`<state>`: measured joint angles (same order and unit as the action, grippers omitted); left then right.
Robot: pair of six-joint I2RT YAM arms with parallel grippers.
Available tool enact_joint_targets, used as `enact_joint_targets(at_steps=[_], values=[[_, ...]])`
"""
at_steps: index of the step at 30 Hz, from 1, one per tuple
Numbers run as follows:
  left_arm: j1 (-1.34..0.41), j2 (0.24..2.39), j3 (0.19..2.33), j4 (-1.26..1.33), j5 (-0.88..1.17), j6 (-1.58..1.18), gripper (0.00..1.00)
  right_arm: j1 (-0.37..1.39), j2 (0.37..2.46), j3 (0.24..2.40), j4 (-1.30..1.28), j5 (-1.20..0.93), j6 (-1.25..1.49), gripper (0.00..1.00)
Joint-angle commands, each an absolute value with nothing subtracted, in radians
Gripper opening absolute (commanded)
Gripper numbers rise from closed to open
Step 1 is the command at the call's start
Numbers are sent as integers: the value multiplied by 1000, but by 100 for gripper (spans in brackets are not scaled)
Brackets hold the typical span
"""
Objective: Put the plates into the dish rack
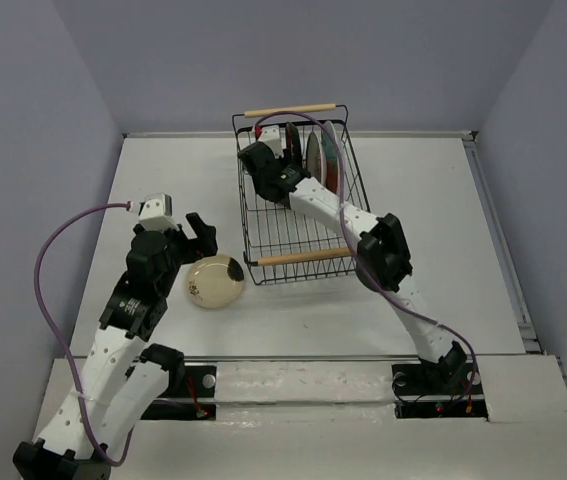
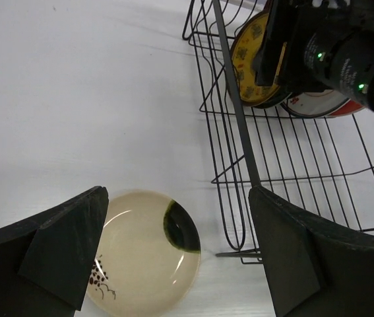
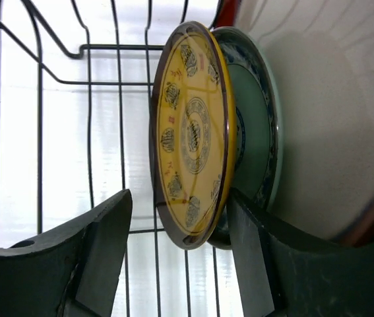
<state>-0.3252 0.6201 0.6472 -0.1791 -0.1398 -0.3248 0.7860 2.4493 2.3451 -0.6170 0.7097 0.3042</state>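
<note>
I should next move my left gripper down and back toward my base onto the cream plate's flower-marked rim (image 1: 190,289) (image 2: 93,290), because the opposite rim lies close beside the rack.
A cream plate (image 1: 213,282) with a dark mark lies flat on the table just left of the dish rack (image 1: 298,258). My left gripper (image 1: 199,232) hovers open above it, and in the left wrist view the cream plate (image 2: 144,254) lies between and below the fingers (image 2: 68,244). My right gripper (image 1: 275,140) reaches into the rack's far end. Its jaws are open (image 3: 180,211) on either side of the upright yellow-brown plate (image 3: 190,132), with a gap at the left finger. Behind it stand a teal plate (image 3: 256,125) and a larger dark-red-rimmed plate (image 3: 332,119).
The black wire rack (image 2: 236,112) has two wooden rod handles, one near (image 1: 303,257) and one far (image 1: 290,108). Grey walls close the table at the back and sides. A purple cable (image 1: 58,250) loops off the left arm.
</note>
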Motion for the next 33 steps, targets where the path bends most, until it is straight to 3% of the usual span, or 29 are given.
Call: enact_joint_targets(at_steps=[1, 7, 10, 15, 19, 24, 33], values=[[-327, 644, 663, -172, -143, -356, 99, 785, 2310, 2373, -563, 623, 291, 66], [-298, 750, 672, -251, -65, -414, 99, 816, 2171, 2270, -543, 486, 262, 66], [-184, 784, 643, -290, 64, -465, 99, 844, 2082, 2206, -537, 408, 252, 66], [-88, 825, 629, -356, 107, -592, 98, 868, 1895, 2007, -494, 325, 248, 66], [-63, 913, 618, -449, 12, -692, 88, 868, 1749, 1843, -437, 316, 249, 65], [-54, 1009, 623, -480, -58, -718, 84, 868, 1605, 1718, -379, 305, 241, 65], [-44, 1069, 597, -442, -155, -759, 74, 868, 1520, 1600, -341, 342, 213, 64]])
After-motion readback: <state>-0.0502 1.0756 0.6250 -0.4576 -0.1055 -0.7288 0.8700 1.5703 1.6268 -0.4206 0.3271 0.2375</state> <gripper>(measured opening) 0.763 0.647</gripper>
